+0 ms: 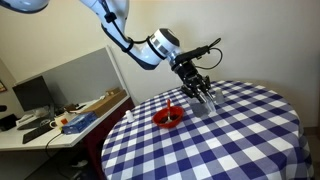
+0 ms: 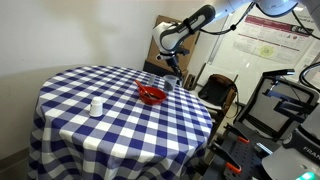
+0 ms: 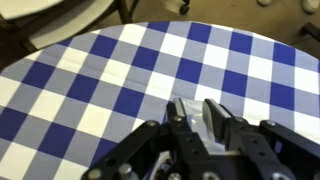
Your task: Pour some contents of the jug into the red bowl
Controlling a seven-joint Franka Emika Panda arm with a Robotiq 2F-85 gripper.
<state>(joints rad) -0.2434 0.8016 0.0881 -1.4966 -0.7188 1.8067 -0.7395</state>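
The clear jug should go down next onto open checked cloth (image 1: 212, 126) below, away from the red bowl (image 1: 168, 117). My gripper should turn upright, lower the jug and release it there.
The red bowl (image 1: 168, 117) sits on the blue-and-white checked round table (image 1: 240, 140) and also shows in an exterior view (image 2: 152, 95). My gripper (image 1: 203, 90) hangs just beside the bowl, and it also shows in an exterior view (image 2: 172, 70). In the wrist view its fingers (image 3: 195, 112) are closed on the clear jug (image 3: 192, 118), whose transparent wall shows between them. The jug (image 1: 206, 100) is faint under the gripper, upright and low over the cloth. I cannot tell whether it touches the table. The bowl is out of the wrist view.
A small white cup (image 2: 96, 106) stands alone on the table away from the bowl and also shows in an exterior view (image 1: 128, 117). A cluttered desk (image 1: 60, 122) stands beside the table. A chair (image 2: 216, 93) and equipment (image 2: 285, 100) crowd the far side.
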